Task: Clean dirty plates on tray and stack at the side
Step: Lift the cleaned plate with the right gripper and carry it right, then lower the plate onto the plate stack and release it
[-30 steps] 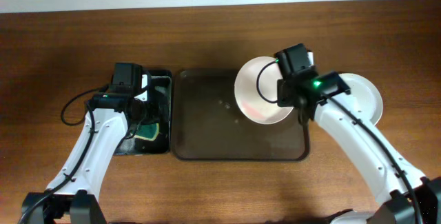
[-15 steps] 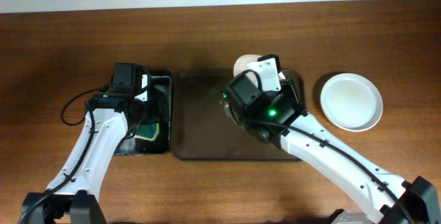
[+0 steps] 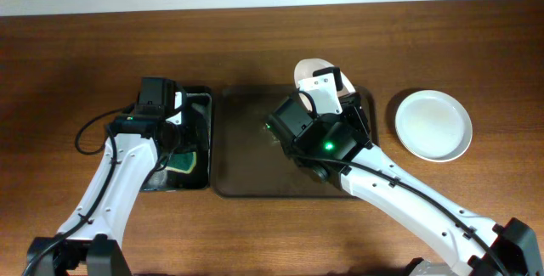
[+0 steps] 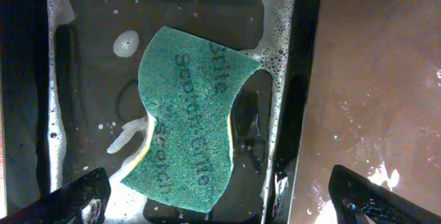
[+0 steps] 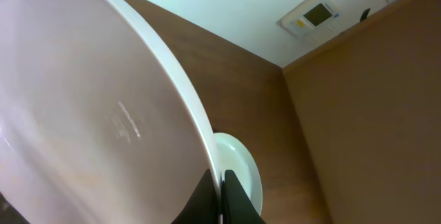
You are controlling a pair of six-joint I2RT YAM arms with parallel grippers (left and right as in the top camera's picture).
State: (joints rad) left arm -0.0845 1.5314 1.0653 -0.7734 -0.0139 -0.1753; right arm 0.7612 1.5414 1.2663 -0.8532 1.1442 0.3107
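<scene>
The right gripper swings past the tray's edge next, levels its plate and lowers it onto the pale plate [image 3: 433, 126] [image 5: 239, 170], since the pale plate already lies flat.
My right gripper [image 3: 330, 91] is shut on the rim of a pinkish-white plate [image 3: 309, 70], held tilted on edge over the back right of the dark brown tray [image 3: 246, 183]. In the right wrist view this plate [image 5: 89, 107] fills the left side, its rim pinched between the fingertips [image 5: 235, 198]. A pale plate [image 3: 433, 125] lies flat on the table to the right of the tray and shows behind the held one as a pale plate [image 5: 240, 167]. My left gripper [image 4: 220, 207] hangs open above a green sponge [image 4: 189, 114].
The sponge [image 3: 182, 162] lies in soapy water in a narrow black tray [image 3: 202, 106] just left of the brown tray. The right arm stretches from the front right across the brown tray. A wall runs behind the table's far edge.
The right arm swung left with the pinkish-white plate, from the tray's back right toward its middle, and tipped the plate up on edge. The left arm has not moved.
</scene>
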